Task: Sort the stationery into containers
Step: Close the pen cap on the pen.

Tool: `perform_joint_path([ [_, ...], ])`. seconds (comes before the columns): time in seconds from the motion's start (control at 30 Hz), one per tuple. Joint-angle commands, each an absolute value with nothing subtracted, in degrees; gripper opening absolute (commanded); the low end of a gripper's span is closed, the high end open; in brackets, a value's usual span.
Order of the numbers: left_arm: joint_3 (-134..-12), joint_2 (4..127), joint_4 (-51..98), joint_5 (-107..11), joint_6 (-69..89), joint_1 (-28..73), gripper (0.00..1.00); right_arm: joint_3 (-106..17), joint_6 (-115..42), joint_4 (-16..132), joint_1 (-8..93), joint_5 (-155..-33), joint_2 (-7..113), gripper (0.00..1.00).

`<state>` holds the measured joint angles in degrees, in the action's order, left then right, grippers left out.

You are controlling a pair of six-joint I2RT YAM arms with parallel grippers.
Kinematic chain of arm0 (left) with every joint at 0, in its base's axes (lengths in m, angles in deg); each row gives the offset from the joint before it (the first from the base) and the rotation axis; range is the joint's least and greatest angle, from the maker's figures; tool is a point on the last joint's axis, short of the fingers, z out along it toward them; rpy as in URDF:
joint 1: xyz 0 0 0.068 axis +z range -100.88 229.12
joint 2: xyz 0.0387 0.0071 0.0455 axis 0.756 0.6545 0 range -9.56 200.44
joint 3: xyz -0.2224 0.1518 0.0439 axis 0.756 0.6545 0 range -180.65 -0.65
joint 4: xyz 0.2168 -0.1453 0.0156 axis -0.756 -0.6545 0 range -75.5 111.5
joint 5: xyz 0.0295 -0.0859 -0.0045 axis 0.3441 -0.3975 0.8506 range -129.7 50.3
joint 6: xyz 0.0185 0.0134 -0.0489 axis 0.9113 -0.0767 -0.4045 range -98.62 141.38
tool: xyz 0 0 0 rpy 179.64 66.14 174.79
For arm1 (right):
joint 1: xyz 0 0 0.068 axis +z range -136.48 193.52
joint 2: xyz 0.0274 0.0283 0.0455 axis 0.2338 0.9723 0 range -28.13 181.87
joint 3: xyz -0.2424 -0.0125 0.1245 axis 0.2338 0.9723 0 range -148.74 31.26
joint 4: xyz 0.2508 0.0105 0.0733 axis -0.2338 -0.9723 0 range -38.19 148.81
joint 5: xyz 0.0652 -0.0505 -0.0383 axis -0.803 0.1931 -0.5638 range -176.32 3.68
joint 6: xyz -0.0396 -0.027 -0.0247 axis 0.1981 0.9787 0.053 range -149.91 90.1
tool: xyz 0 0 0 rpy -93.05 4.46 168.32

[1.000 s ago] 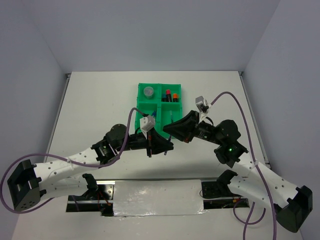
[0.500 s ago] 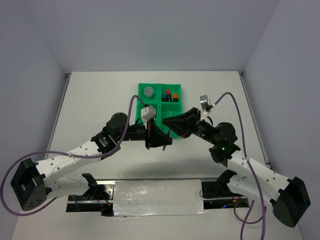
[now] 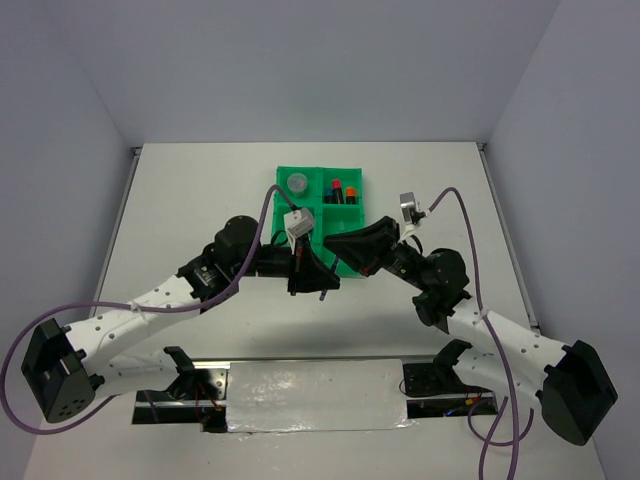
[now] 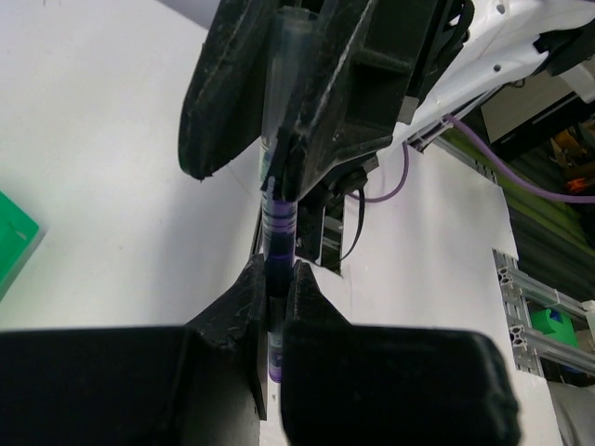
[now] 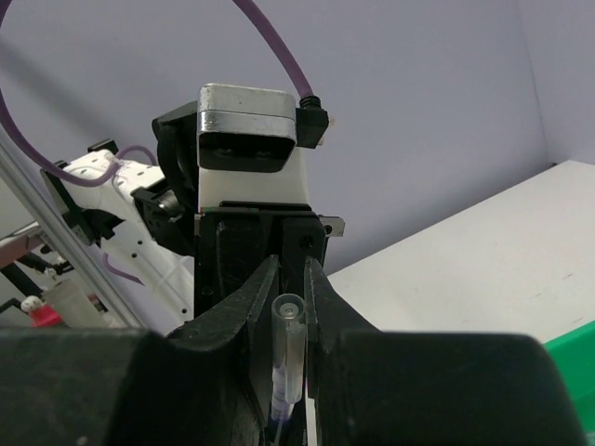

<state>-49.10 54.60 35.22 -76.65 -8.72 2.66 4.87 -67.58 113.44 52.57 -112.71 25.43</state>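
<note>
Next, my left gripper moves outward and down over the green tray's near section beside the markers to release the pen (image 4: 279, 223). The disc and markers occupy the far sections.
A thin purple pen (image 4: 279, 223) with a clear cap (image 4: 284, 74) is held between both grippers, just in front of the green tray (image 3: 284, 208). My left gripper (image 3: 322, 282) is shut on the pen's barrel; in the left wrist view (image 4: 279, 271) the barrel runs up out of its jaws. My right gripper (image 3: 336, 257) faces it tip to tip and is shut on the clear cap (image 5: 290, 339), shown in the right wrist view (image 5: 290, 271). The tray holds a grey disc (image 3: 297, 183) and red-capped markers (image 3: 337, 187). Its near compartments are partly hidden by the wrists.
The four-compartment tray sits at the table's far middle. The grey walls close in the table on the left, right and back. A metal rail and white plate (image 3: 315, 395) lie at the near edge between the arm bases.
My left gripper has carried the pen slightly up and toward the tray. My right gripper has stayed roughly in place, and its jaws now hold the cap end.
</note>
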Motion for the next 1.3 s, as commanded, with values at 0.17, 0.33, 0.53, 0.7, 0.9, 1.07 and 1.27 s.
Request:
perform_joint_path([
  [0.17,-61.9,51.3,59.1,-73.9,-9.6,3.3,0.0,11.0,-65.0,100.7,59.3,-121.7,32.9,0.0],
  [0.33,-62.2,50.0,59.5,-73.3,-9.6,4.4,0.0,11.0,-65.0,100.8,59.7,-121.5,32.8,0.0],
  [0.53,-59.5,50.5,58.2,-75.6,-8.6,5.1,0.0,9.6,-65.4,99.2,59.2,-121.2,31.1,0.0],
  [0.7,-47.9,49.2,57.2,-76.5,-4.7,3.0,0.0,2.8,-64.4,89.5,55.4,-120.1,26.3,0.23],
  [0.9,-39.4,48.5,57.1,-72.6,-3.1,0.7,0.0,-4.4,-65.1,83.1,46.3,-123.1,23.0,0.56],
  [1.07,-39.1,52.3,52.5,-69.4,-1.8,0.6,0.0,-8.0,-65.8,80.1,38.3,-126.0,20.4,0.8],
  [1.27,-42.9,58.3,46.0,-56.1,-3.7,0.7,0.0,-14.0,-61.4,68.2,33.5,-122.4,13.1,0.83],
])
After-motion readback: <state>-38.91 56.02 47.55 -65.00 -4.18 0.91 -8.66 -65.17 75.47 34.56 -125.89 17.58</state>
